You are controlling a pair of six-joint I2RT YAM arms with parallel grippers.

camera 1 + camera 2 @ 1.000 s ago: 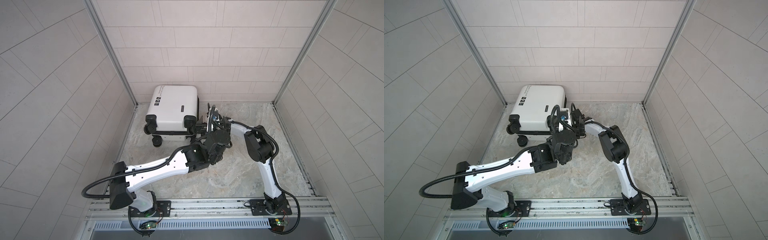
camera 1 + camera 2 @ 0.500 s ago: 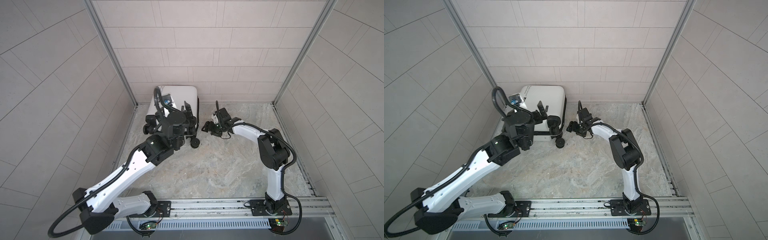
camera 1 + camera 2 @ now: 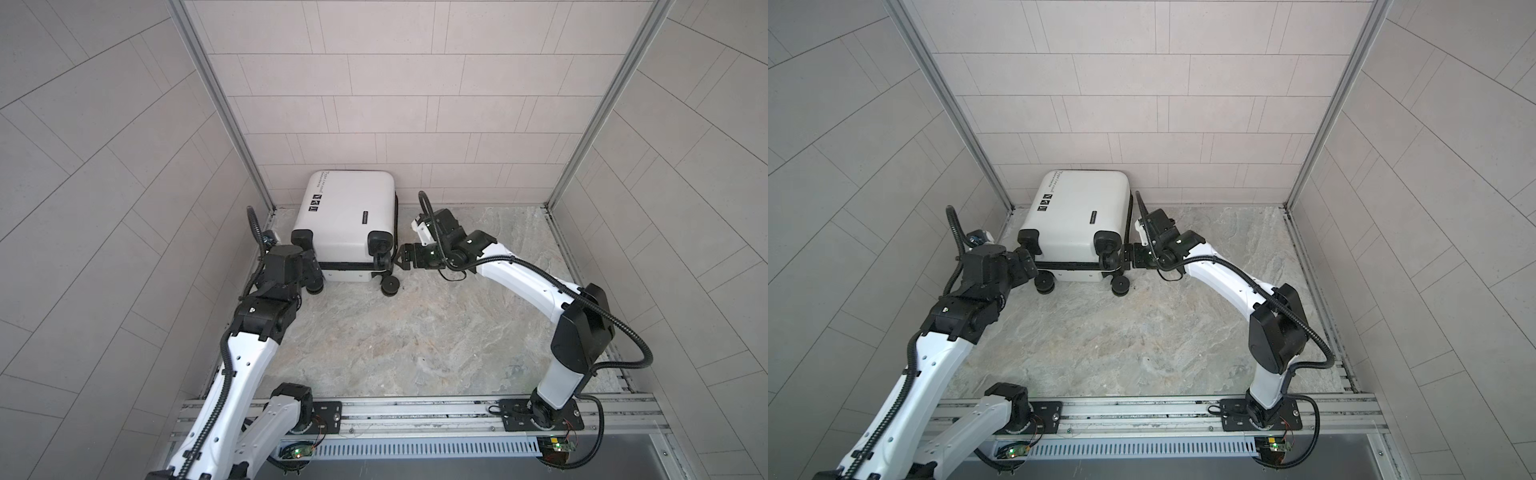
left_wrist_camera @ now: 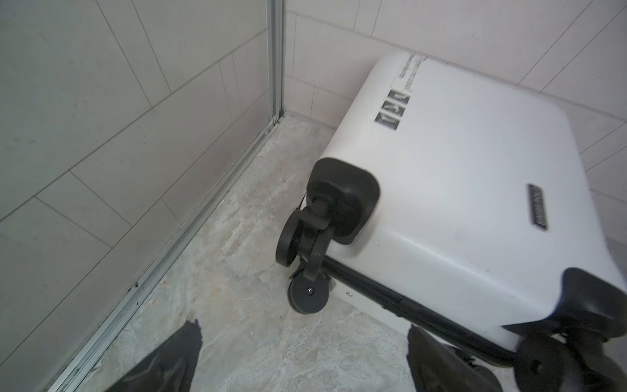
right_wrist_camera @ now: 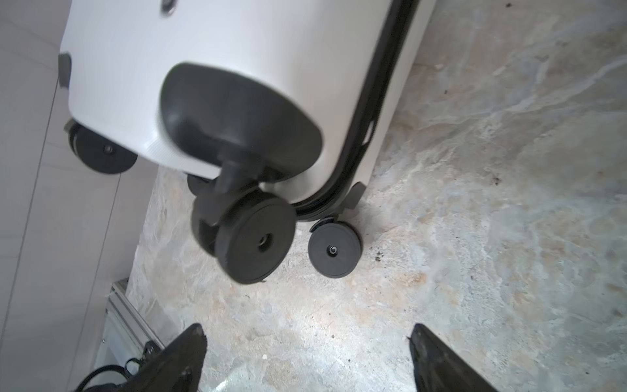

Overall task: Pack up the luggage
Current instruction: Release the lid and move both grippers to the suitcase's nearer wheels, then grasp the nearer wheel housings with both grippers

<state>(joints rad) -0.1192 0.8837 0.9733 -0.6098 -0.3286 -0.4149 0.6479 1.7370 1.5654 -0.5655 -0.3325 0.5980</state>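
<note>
The suitcase's upper wheel by the side (image 4: 304, 240) sticks out free, below and outward of my left gripper's fingers, so my left gripper will move down and outward onto it next.
The luggage (image 3: 347, 220) (image 3: 1079, 220) is a white hard-shell suitcase, closed and lying flat in the back left corner with its black wheels toward me. My left gripper (image 3: 311, 269) (image 3: 1026, 261) stands open beside its left wheels. In the left wrist view its fingers (image 4: 176, 356) are spread over bare floor, with a wheel (image 4: 307, 295) just ahead of them. My right gripper (image 3: 401, 261) (image 3: 1129, 259) is open at the right wheel corner. In the right wrist view the luggage (image 5: 237, 51) and a wheel (image 5: 258, 242) lie ahead, and nothing is between the fingers (image 5: 437, 356).
Tiled walls close the cell on three sides, and the luggage lies close to the back wall (image 3: 415, 145) and left wall (image 3: 124, 166). The marbled floor (image 3: 415, 332) stretches from the luggage to the base rail (image 3: 415, 409).
My left arm has swung from the middle over to the luggage's left wheel side. The right gripper has opened wide and now sits just off the right wheel corner.
</note>
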